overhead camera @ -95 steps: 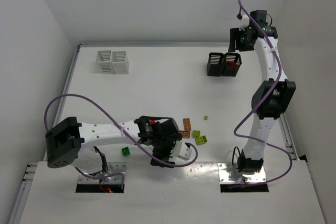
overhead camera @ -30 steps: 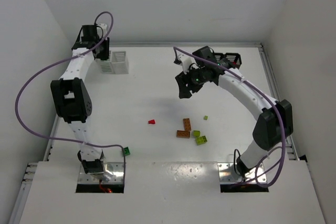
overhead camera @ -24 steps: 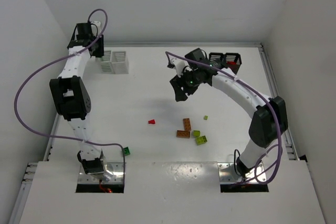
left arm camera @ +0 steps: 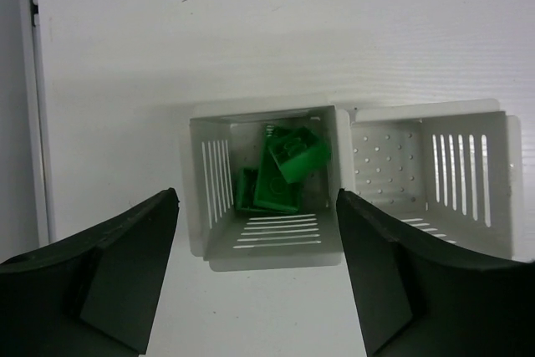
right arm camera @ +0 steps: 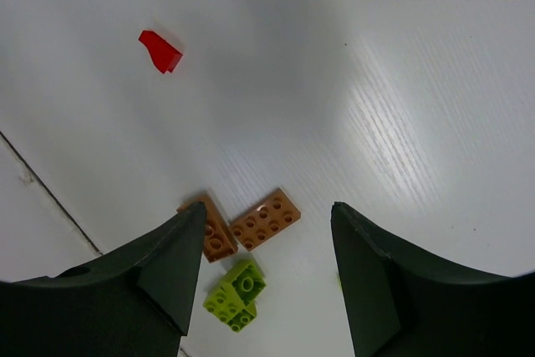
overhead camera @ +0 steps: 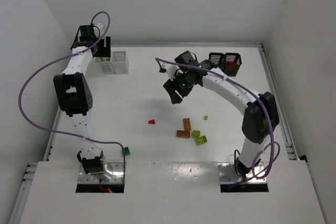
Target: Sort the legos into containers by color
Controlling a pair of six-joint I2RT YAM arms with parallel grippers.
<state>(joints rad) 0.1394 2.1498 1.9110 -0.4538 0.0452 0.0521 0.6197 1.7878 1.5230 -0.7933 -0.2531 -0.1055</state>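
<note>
Next, my right gripper goes down and to the left in the top view onto the red lego [overhead camera: 151,121] [right arm camera: 160,50], since the lego lies below and to that side of the gripper.
My left gripper [overhead camera: 105,46] is open and empty above the white pair of containers [overhead camera: 119,62]. In the left wrist view it [left arm camera: 255,194] looks down on the left white bin [left arm camera: 201,181], which holds dark green legos [left arm camera: 280,169]; the right white bin [left arm camera: 493,181] is empty. My right gripper [overhead camera: 174,91] is open and empty, raised over mid-table. Its wrist view [right arm camera: 267,206] shows a red lego [right arm camera: 160,50], two orange-brown legos [right arm camera: 266,219] and lime legos [right arm camera: 236,293] below. The black containers [overhead camera: 216,62] stand at the back right, with something red in the right one.
Loose legos lie mid-table: red [overhead camera: 151,121], orange-brown [overhead camera: 187,124], lime [overhead camera: 201,140], and a tiny lime piece [overhead camera: 205,117]. A dark green lego [overhead camera: 126,151] lies near the left arm's base. White walls enclose the table at the left, back and right.
The left gripper went from the front of the table to the white bins. The right gripper left the black bins and has moved left and forward over the loose legos.
</note>
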